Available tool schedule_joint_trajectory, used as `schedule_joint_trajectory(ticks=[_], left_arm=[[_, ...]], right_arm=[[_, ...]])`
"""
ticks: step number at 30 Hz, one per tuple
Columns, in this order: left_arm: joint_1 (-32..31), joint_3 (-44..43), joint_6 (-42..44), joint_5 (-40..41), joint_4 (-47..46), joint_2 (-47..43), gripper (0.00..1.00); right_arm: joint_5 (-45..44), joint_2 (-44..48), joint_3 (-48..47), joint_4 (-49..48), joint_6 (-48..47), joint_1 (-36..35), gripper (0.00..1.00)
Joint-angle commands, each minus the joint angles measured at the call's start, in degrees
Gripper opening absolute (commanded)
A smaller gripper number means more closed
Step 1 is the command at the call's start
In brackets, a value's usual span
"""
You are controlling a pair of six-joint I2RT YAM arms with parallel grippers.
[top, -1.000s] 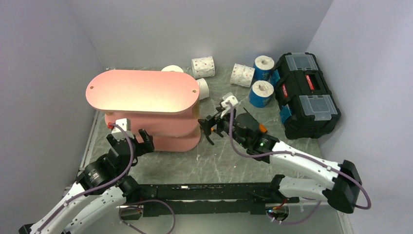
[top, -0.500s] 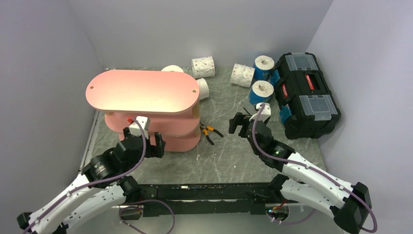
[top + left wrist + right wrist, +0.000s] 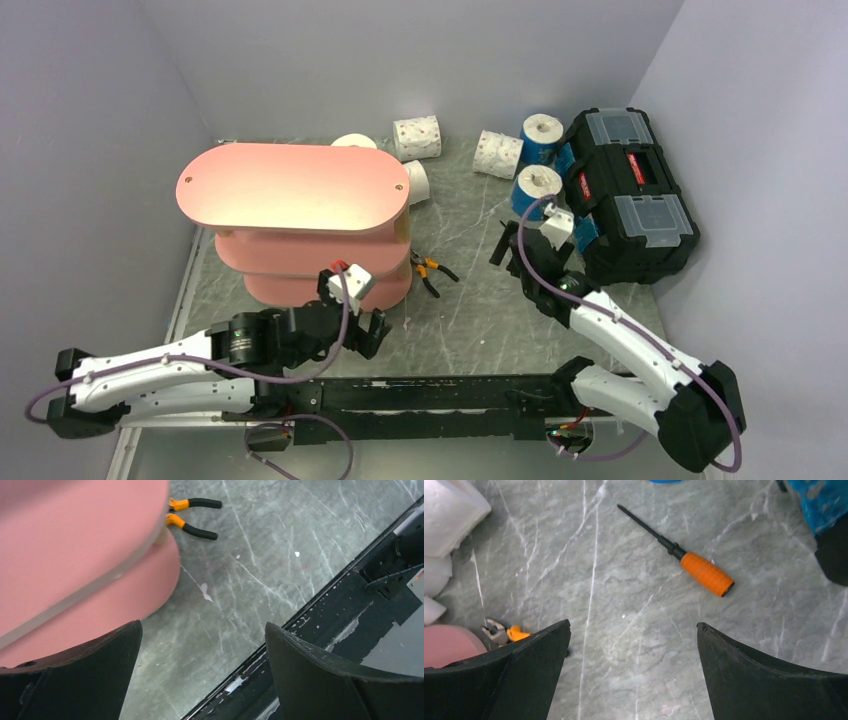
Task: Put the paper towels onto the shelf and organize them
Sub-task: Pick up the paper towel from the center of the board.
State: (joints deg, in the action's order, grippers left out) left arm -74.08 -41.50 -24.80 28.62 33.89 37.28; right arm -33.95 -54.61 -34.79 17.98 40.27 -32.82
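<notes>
My right gripper moves outward onto the nearer blue roll's rim [image 3: 525, 183] next, on the side away from the toolbox. That roll stands outward of my open fingers.
The pink three-tier shelf [image 3: 290, 190] stands at the left, and its boards fill the upper left of the left wrist view [image 3: 75, 555]. Paper towels lie behind and to its right: a white roll [image 3: 353, 141], a speckled roll [image 3: 417, 137], a white roll [image 3: 417, 181] partly hidden by the shelf, a speckled roll [image 3: 497, 153] and two blue rolls [image 3: 541, 138] [image 3: 535, 192]. My left gripper [image 3: 365, 322] [image 3: 202, 624] is open over bare table by the shelf's front right end. My right gripper [image 3: 515, 245] [image 3: 633, 623] is open and empty, just in front of the nearer blue roll [image 3: 824, 500].
A black toolbox [image 3: 630, 195] stands at the right edge. Orange-handled pliers [image 3: 432, 268] [image 3: 192, 517] lie by the shelf's right end. An orange screwdriver [image 3: 694, 567] lies ahead of the right gripper. A black rail [image 3: 350, 595] runs along the near edge.
My left arm swung right along the shelf's front. My right gripper moved right and back toward the nearer blue roll, uncovering the pliers. Both stayed open.
</notes>
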Motion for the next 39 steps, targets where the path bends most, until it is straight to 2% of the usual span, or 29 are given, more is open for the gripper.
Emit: schedule_joint_trajectory(ticks=[1, 5, 9, 14, 20, 27, 34, 39], left_arm=[[-3.76, -0.8, -2.46, 3.51, -6.83, 4.44, 0.99], [-4.08, 0.79, -4.53, 1.24, -9.59, 6.83, 0.99], [-4.66, 3.37, -7.01, 0.21, -11.93, 4.82, 0.99], [-4.75, 7.6, -8.71, -1.04, -13.02, 0.06, 1.0], [-5.48, 8.47, -8.8, -2.43, -11.92, 0.24, 0.99], [-6.98, 8.44, -6.86, -2.52, -11.15, -0.53, 0.99], [-7.18, 10.73, -7.64, -0.99, -11.01, -4.59, 0.99], [-7.15, 10.93, -8.43, 1.03, -9.6, -5.32, 0.99]], right_arm=[[-3.29, -5.17, -10.57, 3.17, 0.66, 3.05, 1.0], [0.4, -10.99, -16.06, 3.34, 1.6, 9.45, 1.0], [3.9, -15.8, -19.39, 0.02, 0.36, 13.82, 0.97], [3.53, -24.86, -28.39, -1.6, -6.18, 15.1, 0.97], [6.86, -33.17, -31.24, -12.24, -14.81, 17.81, 0.95], [10.26, -41.19, -34.01, -19.76, -24.74, 18.25, 0.89], [12.58, -48.13, -39.45, -19.82, -28.09, 19.59, 0.88], [12.45, -49.9, -41.13, -20.8, -30.05, 19.75, 0.88]])
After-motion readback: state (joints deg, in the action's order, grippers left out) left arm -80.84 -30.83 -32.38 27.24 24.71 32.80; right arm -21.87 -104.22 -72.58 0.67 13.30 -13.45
